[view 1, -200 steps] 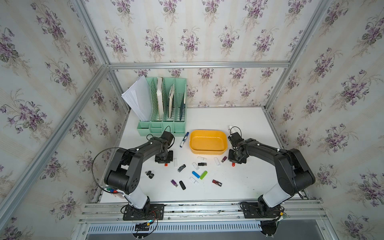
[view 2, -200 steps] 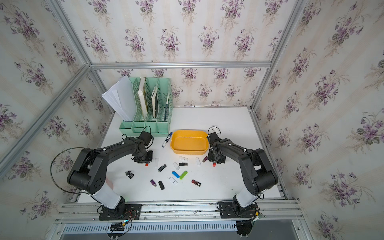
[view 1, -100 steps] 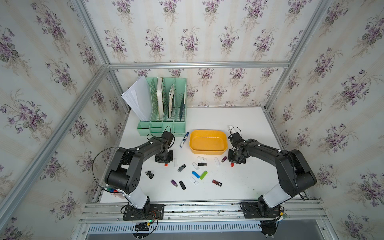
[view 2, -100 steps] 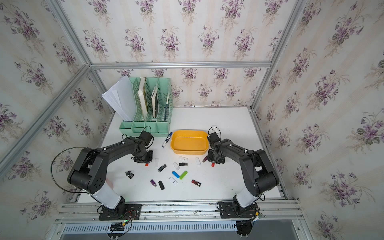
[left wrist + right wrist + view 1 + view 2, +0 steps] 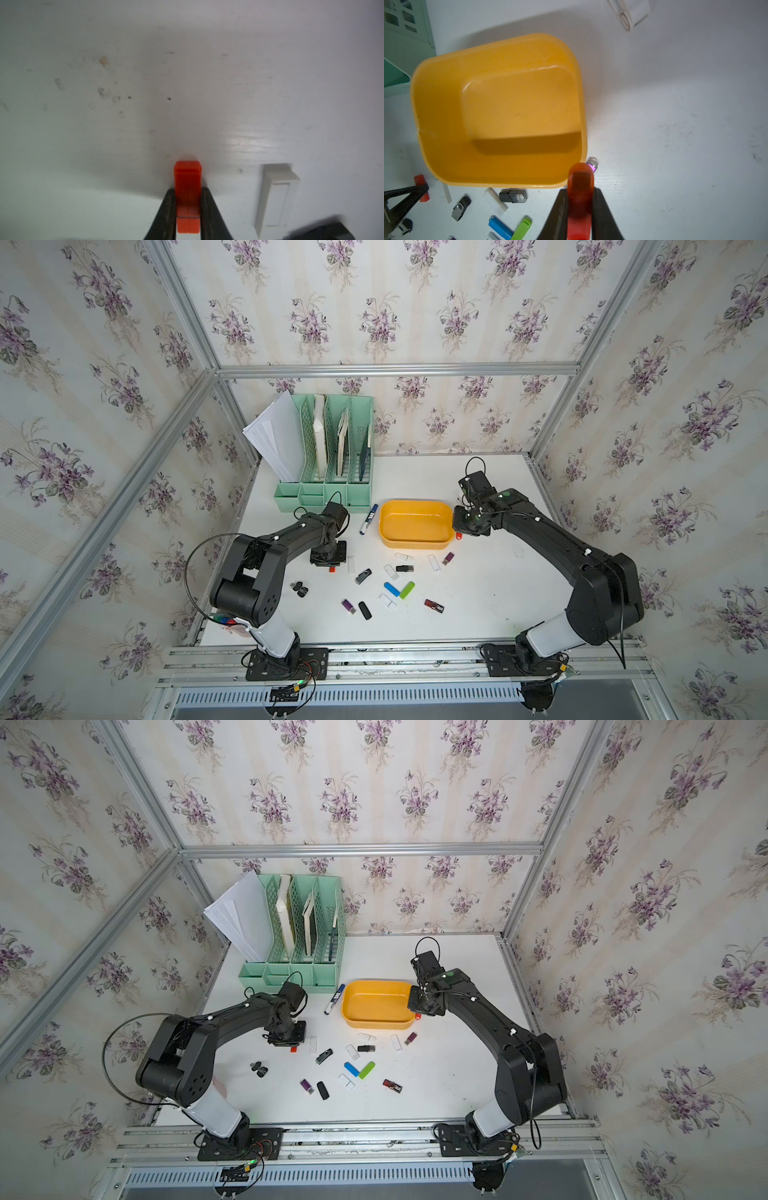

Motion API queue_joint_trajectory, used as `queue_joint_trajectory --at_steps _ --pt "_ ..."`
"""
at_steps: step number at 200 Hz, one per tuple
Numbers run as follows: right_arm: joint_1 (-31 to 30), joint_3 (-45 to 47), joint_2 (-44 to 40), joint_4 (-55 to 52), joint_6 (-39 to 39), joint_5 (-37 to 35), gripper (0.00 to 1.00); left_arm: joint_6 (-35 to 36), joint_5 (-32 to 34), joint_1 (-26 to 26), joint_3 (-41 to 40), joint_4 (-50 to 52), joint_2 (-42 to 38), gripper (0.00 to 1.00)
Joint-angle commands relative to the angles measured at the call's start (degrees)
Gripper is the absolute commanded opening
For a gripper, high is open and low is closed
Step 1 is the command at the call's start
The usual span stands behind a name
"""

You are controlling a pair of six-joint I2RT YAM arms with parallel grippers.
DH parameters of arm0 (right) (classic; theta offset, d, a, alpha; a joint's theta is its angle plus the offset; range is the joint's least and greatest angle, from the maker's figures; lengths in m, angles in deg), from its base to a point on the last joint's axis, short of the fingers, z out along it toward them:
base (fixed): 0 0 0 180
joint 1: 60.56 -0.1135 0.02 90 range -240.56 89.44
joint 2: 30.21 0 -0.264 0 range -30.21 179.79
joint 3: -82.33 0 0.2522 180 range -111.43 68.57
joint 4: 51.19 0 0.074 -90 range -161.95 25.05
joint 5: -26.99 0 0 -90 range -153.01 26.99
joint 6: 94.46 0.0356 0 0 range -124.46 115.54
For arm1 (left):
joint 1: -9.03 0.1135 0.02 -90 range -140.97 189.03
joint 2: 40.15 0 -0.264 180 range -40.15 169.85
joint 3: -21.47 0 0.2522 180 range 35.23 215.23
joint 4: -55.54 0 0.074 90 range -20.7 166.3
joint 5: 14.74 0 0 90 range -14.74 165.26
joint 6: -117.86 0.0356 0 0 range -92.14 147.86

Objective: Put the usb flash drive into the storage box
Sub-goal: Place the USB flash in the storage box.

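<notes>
The red drive (image 5: pixel 580 178) goes over the storage box's rim and down for release by my right gripper next. The storage box's empty bottom lies below my gripper, past that rim.
The storage box (image 5: pixel 415 545) is a shallow yellow tub in the middle of the table in both top views, with nothing in it (image 5: pixel 446 166). My left gripper (image 5: pixel 188 191) is low over the table, left of the box, shut on an orange-red usb flash drive (image 5: pixel 188 176); in a top view the drive's tip (image 5: pixel 332 569) pokes out under the gripper. My right gripper (image 5: pixel 580 191) is shut on a translucent red usb flash drive (image 5: pixel 580 178), held just outside the box's right front corner (image 5: pixel 458 536).
Several loose flash drives lie in front of the box, among them a blue one (image 5: pixel 391 589), a green one (image 5: pixel 407 590) and a white one (image 5: pixel 276 197) beside my left gripper. A marker (image 5: pixel 369 519) lies left of the box. A mint file organizer (image 5: pixel 328 472) stands at the back left.
My right gripper has moved with the red drive toward the back, along the box's right end. The left arm has stayed in place, its jaws tightening slightly on the orange-red drive.
</notes>
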Motion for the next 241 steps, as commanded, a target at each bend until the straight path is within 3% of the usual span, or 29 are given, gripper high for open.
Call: queue_joint_trajectory --at_steps 1,102,191,219,241 --pt "-0.85 -4.7 3.45 -3.13 -2.61 -1.15 0.0 0.38 -0.09 0.09 -0.73 4.9 1.34 0.2" --pt "-4.9 -18.17 25.46 -0.2 -5.94 -1.1 0.0 0.6 -0.43 0.08 -0.08 5.3 1.95 0.2" --pt "-4.96 -20.93 34.77 -2.25 -6.38 -7.9 0.0 0.76 -0.79 0.11 0.71 5.64 2.26 0.2" --pt "-4.95 -20.72 35.51 -1.82 -6.39 -7.26 0.11 0.76 -1.01 0.09 1.14 5.99 2.0 0.2" --pt "-4.95 -20.41 35.12 -1.22 -6.35 -6.95 0.26 0.79 -0.96 0.08 1.61 6.39 1.49 0.2"
